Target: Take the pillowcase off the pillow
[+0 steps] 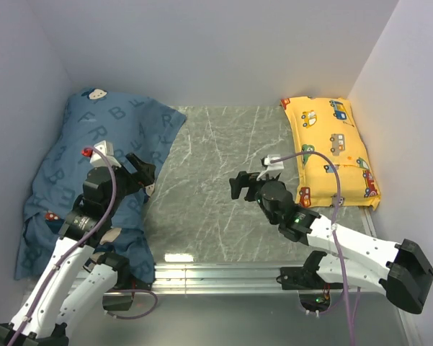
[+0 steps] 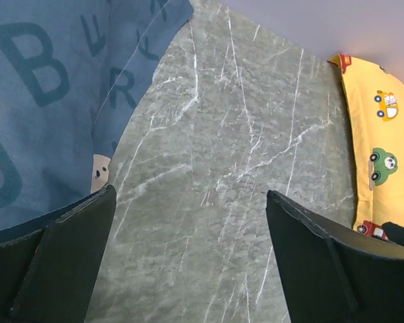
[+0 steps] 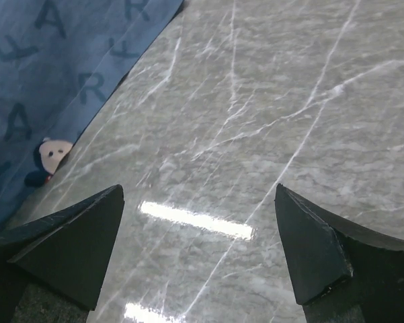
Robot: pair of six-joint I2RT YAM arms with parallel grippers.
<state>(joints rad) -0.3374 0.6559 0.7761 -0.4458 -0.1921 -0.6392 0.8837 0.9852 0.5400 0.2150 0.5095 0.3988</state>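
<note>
The robot's left gripper has only bare table between its fingers, so next it will swing to the left in the top view and move down onto the pillowcase's bulging middle (image 1: 121, 141).
The dusty-blue pillowcase (image 1: 94, 166) with dark letters lies along the table's left side, bulging; it also shows in the left wrist view (image 2: 47, 101) and the right wrist view (image 3: 54, 67). The white pillow is hidden; no white shows anywhere. My left gripper (image 1: 145, 175) hangs over the pillowcase's right edge, open and empty; in its wrist view (image 2: 188, 256) bare table lies between the fingers (image 2: 67, 262). My right gripper (image 1: 238, 185) is open and empty above the middle of the table, pointing left; in its own view (image 3: 198, 249) it stands apart from the fabric.
A yellow car-print pillow (image 1: 331, 151) lies along the right wall and shows in the left wrist view (image 2: 383, 134). The grey marble table (image 1: 216, 144) is walled on the left, back and right. A metal rail (image 1: 223, 277) runs along the front edge.
</note>
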